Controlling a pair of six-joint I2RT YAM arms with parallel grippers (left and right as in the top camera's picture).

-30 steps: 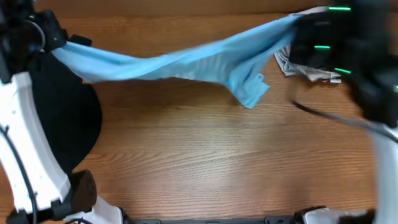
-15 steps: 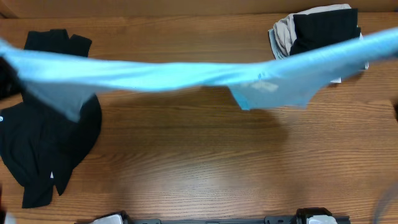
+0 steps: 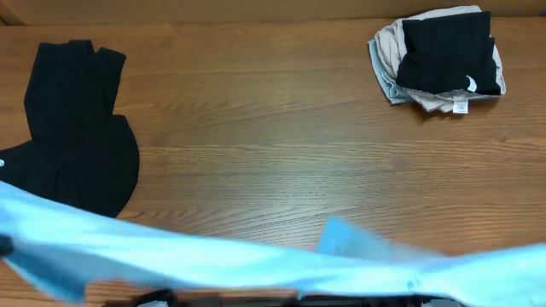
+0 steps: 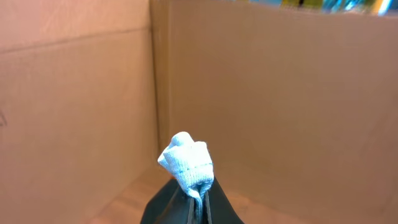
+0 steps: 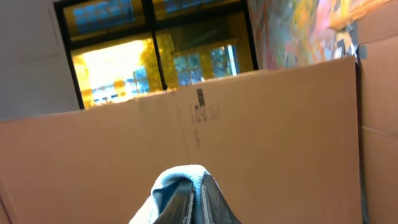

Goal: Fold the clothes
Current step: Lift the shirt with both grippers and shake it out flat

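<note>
My left gripper should next move outward and down to the black garment's inner edge (image 3: 114, 102) and let go of the shirt's corner, because bare wood lies open beside it.
The light blue T-shirt (image 3: 213, 264) is stretched, blurred, across the bottom of the overhead view from left edge to right edge, above the table's front. Both grippers are out of the overhead view. In the left wrist view my left gripper (image 4: 198, 202) is shut on a bunched corner of the blue T-shirt (image 4: 186, 160), pointing at a cardboard wall. In the right wrist view my right gripper (image 5: 194, 199) is shut on another fold of the blue T-shirt (image 5: 177, 177). A plain black garment (image 3: 77, 136) lies spread at the table's left.
A stack of folded clothes (image 3: 439, 60), beige and grey with a black one on top, sits at the back right. Cardboard walls (image 4: 280, 93) surround the table. The wooden table (image 3: 281, 145) shows bare wood in the middle.
The blue T-shirt, held stretched between both grippers, has swept from the back of the table toward the front edge. Both arms have left the overhead view.
</note>
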